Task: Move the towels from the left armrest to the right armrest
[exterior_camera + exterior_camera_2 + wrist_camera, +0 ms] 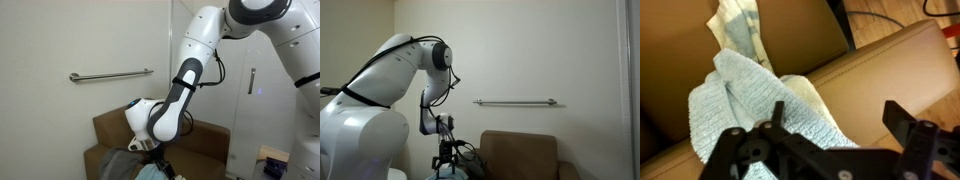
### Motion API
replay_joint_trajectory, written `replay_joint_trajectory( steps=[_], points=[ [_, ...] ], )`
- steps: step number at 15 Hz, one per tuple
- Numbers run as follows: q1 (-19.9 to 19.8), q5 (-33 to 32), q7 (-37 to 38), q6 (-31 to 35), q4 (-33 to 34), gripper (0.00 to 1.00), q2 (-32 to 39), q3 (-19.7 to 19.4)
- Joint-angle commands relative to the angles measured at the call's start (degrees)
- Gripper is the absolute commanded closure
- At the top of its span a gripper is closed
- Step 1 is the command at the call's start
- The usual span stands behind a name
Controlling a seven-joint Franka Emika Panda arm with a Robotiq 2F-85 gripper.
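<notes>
The gripper shifts left in the wrist view over the light blue towel's fold [153,172] [773,101] next, then lowers to close. One fingertip hangs over bare armrest.
In the wrist view a light blue towel [750,100] lies crumpled on a tan armrest [880,75] of a brown armchair, with a cream towel [740,30] draped behind it. My gripper [835,118] is open just above the armrest, one finger over the blue towel's edge, the other over bare armrest. Nothing is between the fingers. In both exterior views the gripper [148,148] [446,158] hangs low over the chair, and a bit of blue towel [150,170] shows beneath it.
The brown armchair [200,140] [520,155] stands against a cream wall with a metal grab bar [110,75] [515,102]. A glass door [255,80] is beside it. A wooden floor [890,15] shows beyond the chair.
</notes>
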Motion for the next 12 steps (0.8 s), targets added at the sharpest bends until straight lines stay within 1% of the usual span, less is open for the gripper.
replay_joint_trajectory(
  steps=[1,3,5,6,7,10,11,12],
  points=[
    [0.8,-1.2,3.3,0.8,-0.5,0.0,-0.4,-0.4],
    [2.4,-2.3,7.1,0.8,-1.3,0.0,-1.9,-1.2],
    [2.6,-2.3,7.6,0.8,-1.8,0.0,-3.0,-1.3],
    [3.3,-5.2,9.1,3.7,-2.5,0.0,-3.3,-2.5],
    [4.4,-8.1,10.6,5.0,-1.6,0.0,-2.3,-3.7],
    [8.8,-18.4,17.3,6.9,2.4,0.0,1.3,-7.8],
    [9.2,-20.6,17.3,6.2,4.5,0.0,3.2,-7.8],
    [8.7,-21.6,16.2,6.3,6.1,0.0,4.9,-7.3]
  ],
)
